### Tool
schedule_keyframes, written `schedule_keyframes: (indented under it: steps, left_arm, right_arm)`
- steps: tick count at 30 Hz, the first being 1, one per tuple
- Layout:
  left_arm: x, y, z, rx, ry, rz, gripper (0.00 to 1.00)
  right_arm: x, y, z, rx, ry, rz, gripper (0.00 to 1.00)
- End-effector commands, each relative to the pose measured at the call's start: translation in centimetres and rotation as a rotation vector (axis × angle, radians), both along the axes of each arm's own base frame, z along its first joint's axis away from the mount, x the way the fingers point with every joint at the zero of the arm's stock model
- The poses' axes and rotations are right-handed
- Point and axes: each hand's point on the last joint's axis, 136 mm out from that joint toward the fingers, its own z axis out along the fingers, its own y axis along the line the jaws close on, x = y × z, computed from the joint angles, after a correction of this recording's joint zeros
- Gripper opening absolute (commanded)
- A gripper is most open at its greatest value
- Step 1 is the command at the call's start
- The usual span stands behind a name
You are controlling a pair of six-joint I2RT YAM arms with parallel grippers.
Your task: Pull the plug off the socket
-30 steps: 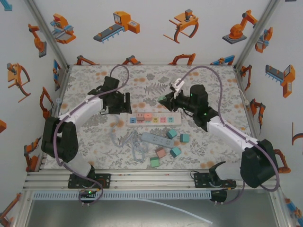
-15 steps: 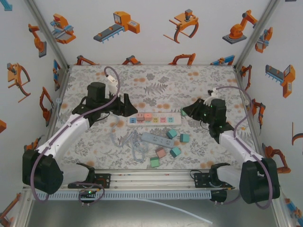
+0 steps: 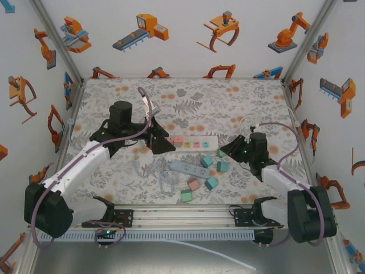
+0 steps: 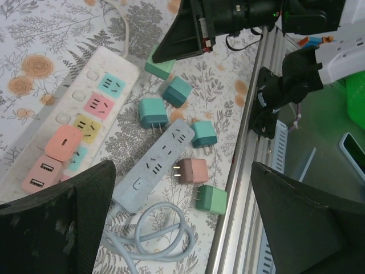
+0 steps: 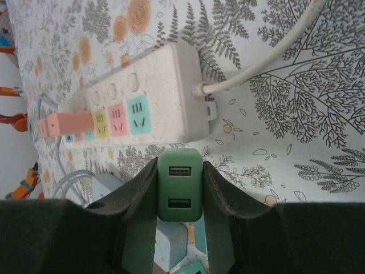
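The right gripper lowers the green plug between the white strip's cord end and the teal plugs next, then releases it, as it is already unplugged.
The white power strip (image 3: pixel 191 142) lies mid-table with coloured sockets. My right gripper (image 3: pixel 226 149) is shut on a green plug (image 5: pixel 179 185), held just off the strip's cord end (image 5: pixel 191 114) and apart from it. Its two USB ports face the right wrist camera. Two pink plugs (image 4: pixel 64 142) sit plugged in at the strip's left end. My left gripper (image 3: pixel 161 141) hovers over that left end, jaws wide open and holding nothing. In the left wrist view the left gripper (image 4: pixel 182 171) spans a blue-grey strip (image 4: pixel 154 165) and loose plugs.
A blue-grey power strip (image 3: pixel 190 168) with a coiled cable (image 3: pixel 162 181) lies nearer the bases. Several loose teal, pink and green plugs (image 3: pixel 194 184) are scattered around it. The aluminium rail (image 3: pixel 188 214) borders the table's near edge. The white strip's cord (image 5: pixel 268 57) runs off to the back right.
My left gripper has opened wide and shifted right to the white strip's left end. My right gripper has drawn back toward the near right, carrying the green plug.
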Motion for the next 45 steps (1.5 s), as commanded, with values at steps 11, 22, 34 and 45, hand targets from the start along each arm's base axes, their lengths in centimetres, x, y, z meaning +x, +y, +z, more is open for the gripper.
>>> schedule_keyframes:
  steps: [11,22,34,45]
  left_arm:
    - [-1.3,-0.4,1.0,-0.002,-0.059,-0.076,0.97]
    - [-1.2,-0.4,0.6,0.018,-0.048,-0.071,0.97]
    - [0.3,0.5,-0.3,0.101,-0.074,0.043,0.97]
    - [3.2,3.3,0.1,0.156,-0.177,0.308,0.97]
  right_arm:
    - [-0.1,-0.3,-3.8,-0.011,0.121,-0.026,0.24]
    - [-0.9,-2.1,-4.1,-0.109,0.156,-0.079,0.51]
    - [-0.5,-3.4,0.4,-0.187,0.038,-0.106,0.53]
    - [0.0,-0.6,12.0,-0.402,-0.436,0.041,0.53]
